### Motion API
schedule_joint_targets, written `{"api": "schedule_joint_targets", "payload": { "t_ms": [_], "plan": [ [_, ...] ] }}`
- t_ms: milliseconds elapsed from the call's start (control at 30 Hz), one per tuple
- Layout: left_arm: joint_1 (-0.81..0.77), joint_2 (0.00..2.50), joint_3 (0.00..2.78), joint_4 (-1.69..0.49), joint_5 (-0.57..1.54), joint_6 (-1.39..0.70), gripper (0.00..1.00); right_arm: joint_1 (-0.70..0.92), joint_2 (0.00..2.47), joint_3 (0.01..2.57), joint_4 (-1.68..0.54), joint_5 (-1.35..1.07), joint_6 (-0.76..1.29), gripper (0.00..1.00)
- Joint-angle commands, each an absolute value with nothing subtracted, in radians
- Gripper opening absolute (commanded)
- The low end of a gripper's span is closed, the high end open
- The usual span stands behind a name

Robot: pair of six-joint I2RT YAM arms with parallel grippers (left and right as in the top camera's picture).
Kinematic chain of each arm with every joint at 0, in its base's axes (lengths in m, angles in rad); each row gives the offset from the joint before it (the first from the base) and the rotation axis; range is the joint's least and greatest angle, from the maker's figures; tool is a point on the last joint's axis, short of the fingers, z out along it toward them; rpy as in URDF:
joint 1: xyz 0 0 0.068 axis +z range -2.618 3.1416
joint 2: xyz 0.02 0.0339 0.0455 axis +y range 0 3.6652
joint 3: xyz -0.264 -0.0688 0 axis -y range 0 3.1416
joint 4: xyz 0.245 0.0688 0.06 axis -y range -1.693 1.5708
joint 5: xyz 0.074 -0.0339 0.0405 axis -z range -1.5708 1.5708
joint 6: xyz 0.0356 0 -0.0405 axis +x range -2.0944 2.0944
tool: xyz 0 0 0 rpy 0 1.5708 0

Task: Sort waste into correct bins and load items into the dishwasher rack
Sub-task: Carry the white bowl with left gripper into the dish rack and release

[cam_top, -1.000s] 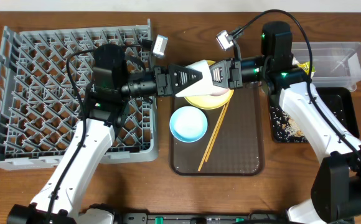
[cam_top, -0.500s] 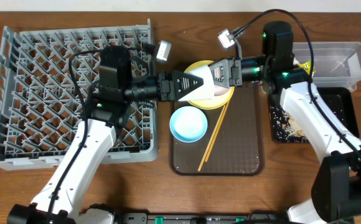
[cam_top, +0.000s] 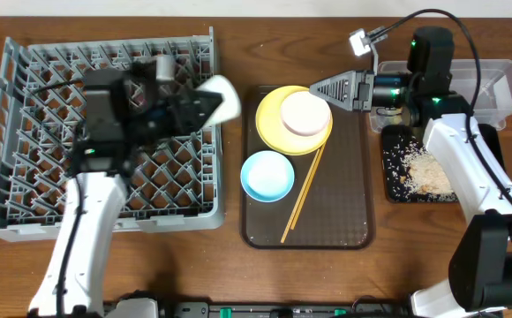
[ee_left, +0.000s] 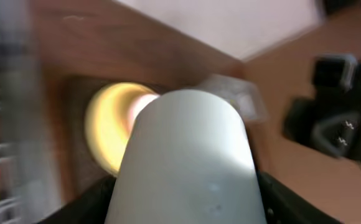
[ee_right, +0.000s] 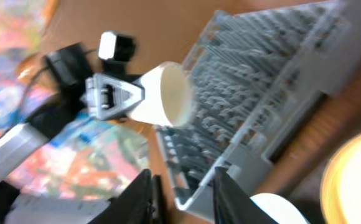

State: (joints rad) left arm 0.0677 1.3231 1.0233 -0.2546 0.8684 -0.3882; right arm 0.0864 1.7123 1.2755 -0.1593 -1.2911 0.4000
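Note:
My left gripper needs to go back over the near part of the grey rack and tip downward first. Then it can lower the cup into the empty slots.
My left gripper is shut on the small white cup and holds it above the right edge of the grey dishwasher rack. The cup fills the left wrist view and also shows in the right wrist view. My right gripper is open and empty beside the top right of the yellow plate; its fingers show apart. The white bowl sits on the plate. The light blue bowl and chopsticks lie on the brown tray.
The shallow black bin at the right holds rice grains and beige crumbs. The clear bin stands behind it, partly hidden by my right arm. No wrapper or paper scrap shows.
The cup was between both grippers above the plate. My left gripper has carried it left to the rack's edge. My right gripper has drawn back to the right, empty.

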Motion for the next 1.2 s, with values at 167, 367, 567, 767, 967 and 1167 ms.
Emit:
{"api": "schedule_joint_targets", "payload": {
  "t_ms": [167,367,567,767,967,1167],
  "plan": [
    [0.184,1.222,1.102,-0.591,0.408,-0.171,0.32,0.120,1.703,1.283,-0.522,-0.739,0.088,0.09],
    [0.200,1.216,1.124,-0.845,0.092,-0.157,0.28,0.144,1.619,1.283,-0.747,-0.467,-0.003,0.02],
    [0.200,1.226,1.123,-0.924,-0.017,-0.163,0.28,0.149,1.476,1.283,-0.822,-0.311,-0.017,0.02],
    [0.200,1.300,1.119,-0.930,-0.033,-0.179,0.28,0.149,1.406,1.283,-0.861,-0.284,-0.017,0.03],
    [0.199,1.386,1.119,-0.893,0.046,-0.180,0.27,0.149,1.409,1.282,-0.871,-0.284,-0.017,0.04],
    [0.197,1.442,1.119,-0.889,0.072,-0.180,0.28,0.149,1.409,1.281,-0.871,-0.284,-0.017,0.04]
  ]
}}
